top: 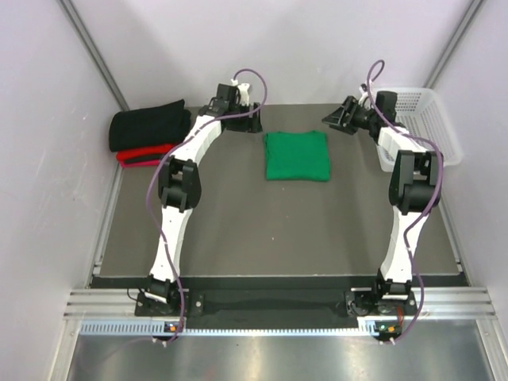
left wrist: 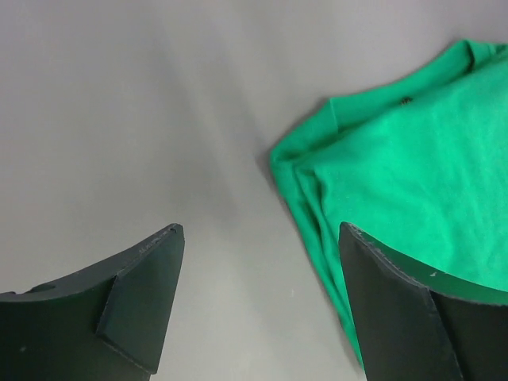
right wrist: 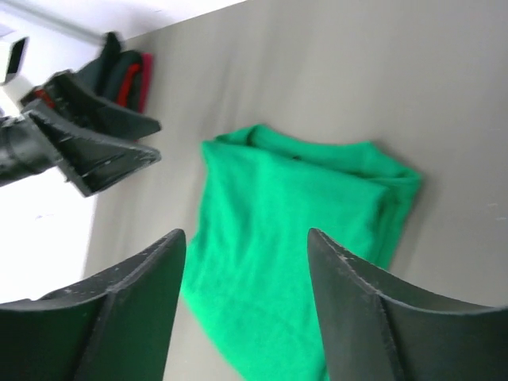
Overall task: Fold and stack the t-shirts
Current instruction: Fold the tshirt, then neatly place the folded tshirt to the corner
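My left gripper moves down, back and toward the right in the top view onto the green shirt's side edge next, because this edge lies nearest it.
A folded bright green t-shirt lies flat in the middle of the grey table, also in the left wrist view and the right wrist view. A folded black t-shirt lies on a folded red t-shirt at the far left; both show small in the right wrist view. My left gripper is open and empty, just left of the green shirt's far corner. My right gripper is open and empty, above the table to the right of the green shirt.
A white plastic mesh basket stands at the far right behind the right arm. Pale walls enclose the table on the left, back and right. A metal rail runs along the near edge.
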`<state>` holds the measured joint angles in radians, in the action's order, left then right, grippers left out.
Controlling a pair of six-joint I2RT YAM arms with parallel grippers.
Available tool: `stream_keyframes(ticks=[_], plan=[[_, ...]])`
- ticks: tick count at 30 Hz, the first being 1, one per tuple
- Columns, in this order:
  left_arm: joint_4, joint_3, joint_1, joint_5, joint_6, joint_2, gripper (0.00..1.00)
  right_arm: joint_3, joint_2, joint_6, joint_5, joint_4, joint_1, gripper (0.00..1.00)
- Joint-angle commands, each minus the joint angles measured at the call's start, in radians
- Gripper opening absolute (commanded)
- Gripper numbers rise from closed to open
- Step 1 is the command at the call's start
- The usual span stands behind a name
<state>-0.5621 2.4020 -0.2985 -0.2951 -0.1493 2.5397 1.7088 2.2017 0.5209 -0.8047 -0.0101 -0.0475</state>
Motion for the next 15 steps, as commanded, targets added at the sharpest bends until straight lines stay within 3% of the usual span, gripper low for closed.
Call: stream_keyframes(ticks=[1,7,15], plan=[[-0.031,-0.065,0.009,-0.025,0.024,-0.134,0.83,-0.040,-0.082,0.045,-0.125,-0.053,-0.011,0.60],[-0.039,-0.253,0.004,-0.192,-0.088,-0.148,0.83,-0.136,-0.057,0.044,-0.159,-0.053,0.000,0.51],[0.022,-0.256,0.016,-0.326,-0.197,-0.061,0.84,-0.172,-0.022,-0.038,-0.131,0.039,0.003,0.51]])
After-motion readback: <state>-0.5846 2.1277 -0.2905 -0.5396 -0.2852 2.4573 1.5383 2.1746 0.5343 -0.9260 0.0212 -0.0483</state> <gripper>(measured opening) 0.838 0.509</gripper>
